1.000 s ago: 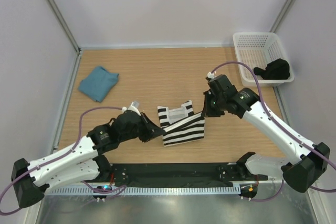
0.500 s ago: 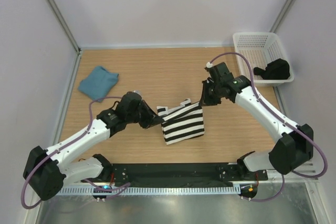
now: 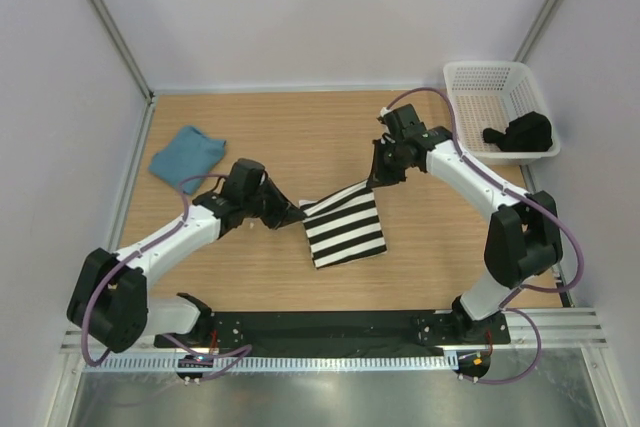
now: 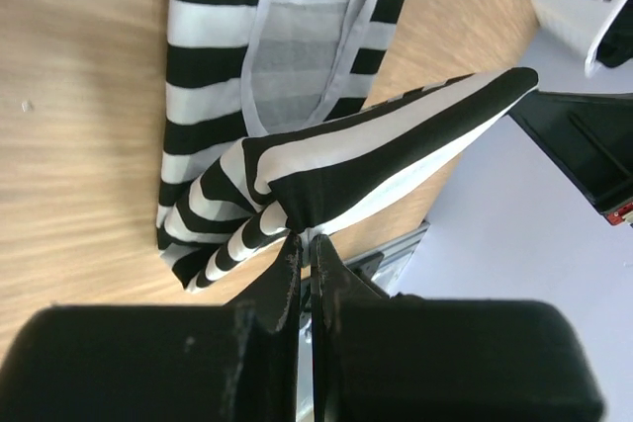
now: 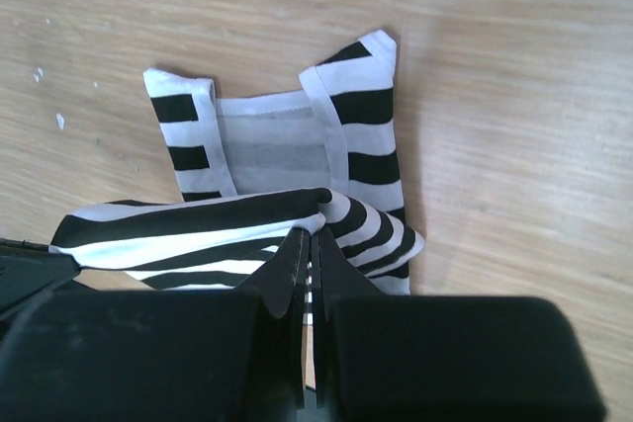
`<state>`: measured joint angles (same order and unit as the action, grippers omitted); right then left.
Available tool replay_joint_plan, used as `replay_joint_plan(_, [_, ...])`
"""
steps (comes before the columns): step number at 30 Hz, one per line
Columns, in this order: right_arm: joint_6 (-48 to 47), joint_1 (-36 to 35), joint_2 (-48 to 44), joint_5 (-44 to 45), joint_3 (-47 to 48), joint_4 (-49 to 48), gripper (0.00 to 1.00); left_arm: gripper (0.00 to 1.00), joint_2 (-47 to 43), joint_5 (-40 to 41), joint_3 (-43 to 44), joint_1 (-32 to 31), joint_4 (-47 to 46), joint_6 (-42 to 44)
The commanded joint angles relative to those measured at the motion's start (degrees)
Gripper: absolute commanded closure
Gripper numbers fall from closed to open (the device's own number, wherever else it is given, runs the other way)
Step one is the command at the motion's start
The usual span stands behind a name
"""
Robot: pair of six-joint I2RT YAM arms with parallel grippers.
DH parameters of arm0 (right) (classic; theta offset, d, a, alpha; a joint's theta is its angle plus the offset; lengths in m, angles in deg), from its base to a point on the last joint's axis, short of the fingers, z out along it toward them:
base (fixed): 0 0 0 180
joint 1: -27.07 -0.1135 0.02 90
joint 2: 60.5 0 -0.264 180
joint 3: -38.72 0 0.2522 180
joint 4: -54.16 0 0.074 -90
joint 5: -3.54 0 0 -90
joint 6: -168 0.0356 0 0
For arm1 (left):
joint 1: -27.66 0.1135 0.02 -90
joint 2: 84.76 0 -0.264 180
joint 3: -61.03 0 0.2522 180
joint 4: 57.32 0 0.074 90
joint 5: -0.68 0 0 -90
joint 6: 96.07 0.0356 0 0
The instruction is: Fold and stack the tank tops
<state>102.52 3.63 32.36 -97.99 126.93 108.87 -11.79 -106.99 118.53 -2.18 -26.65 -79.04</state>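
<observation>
My right gripper holds the hem corner and will move outward and down to release it over the strap end, still uncovered below and outward of it.
The black and white striped tank top lies mid-table, its hem edge lifted and stretched between both grippers over the strap end. My left gripper is shut on the hem's left corner; in the left wrist view the cloth is pinched at the tips. My right gripper is shut on the right corner; it shows in the right wrist view with the straps below. The teal-blue tank top lies folded at the far left.
A white mesh basket at the far right corner holds a black object. White walls and metal posts ring the wooden table. A black rail runs along the near edge.
Both grippers have carried the striped top's lifted edge away from me, over the strap end. The fold now covers most of the straps in the top view.
</observation>
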Motion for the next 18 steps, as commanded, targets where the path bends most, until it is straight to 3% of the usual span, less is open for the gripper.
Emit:
replay_joint_plan(1, [-0.3, 2.0, 2.8, 2.0, 5.0, -4.5, 0.99, 1.0, 2.9, -2.9, 2.1, 3.0, -1.6, 3.2])
replay_joint_plan(12, [0.9, 3.1, 9.8, 2.1, 7.5, -7.5, 0.99, 1.0, 20.3, -10.3, 9.0, 6.7, -7.5, 6.9])
replay_joint_plan(18, [1.8, 3.9, 11.0, 3.5, 7.2, -9.2, 0.99, 1.0, 25.6, -13.0, 12.8, 7.2, -10.7, 6.4])
